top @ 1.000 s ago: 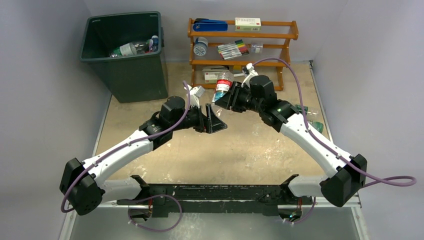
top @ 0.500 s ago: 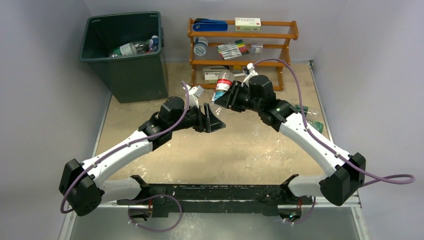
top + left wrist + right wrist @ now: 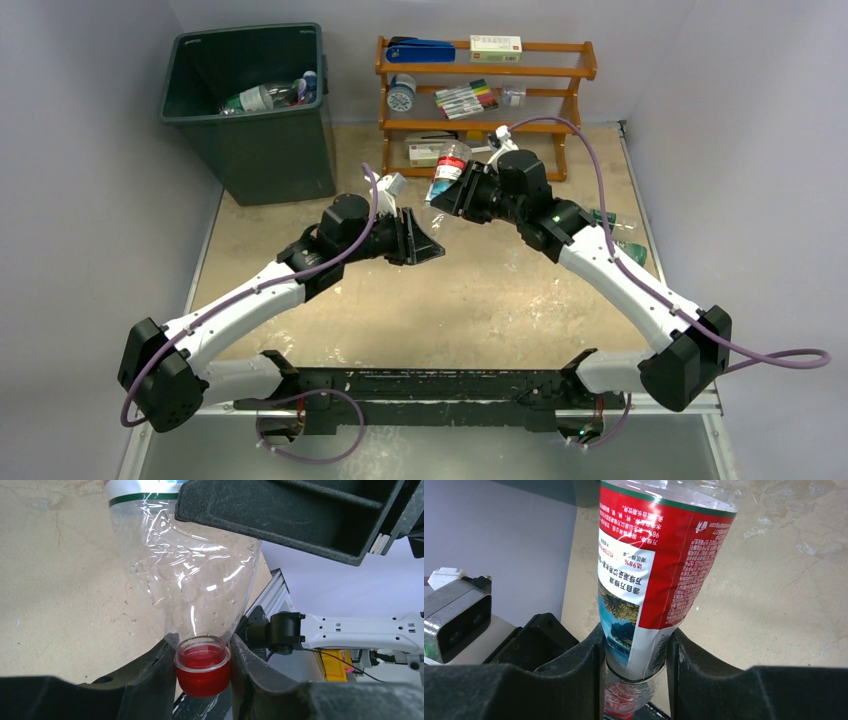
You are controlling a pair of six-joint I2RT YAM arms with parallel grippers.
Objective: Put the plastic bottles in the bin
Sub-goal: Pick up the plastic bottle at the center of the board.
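Observation:
Outward and to the left in the top view, I will move my left gripper over the bin's opening (image 3: 246, 74) to release the bottle, as others lie inside.
A clear plastic bottle (image 3: 447, 168) with a red and white label hangs tilted above the middle of the table, held from both sides. My right gripper (image 3: 450, 196) is shut on its labelled body (image 3: 659, 555); in the right wrist view the right gripper (image 3: 636, 650) pinches the label's lower end. My left gripper (image 3: 428, 240) is shut on the bottle's red cap (image 3: 202, 672), which sits between its fingertips (image 3: 165, 655). The dark green-grey bin (image 3: 275, 155) stands at the far left with more bottles (image 3: 262, 96) inside.
An orange wooden rack (image 3: 485, 125) with marker pens, small boxes and a stapler stands against the back wall, right behind the right gripper. Another bottle with green on it (image 3: 628, 247) lies on the table by the right arm. Walls close in on both sides.
My left gripper has closed from wide open onto the red cap. The bottle and right gripper have shifted slightly toward the rack.

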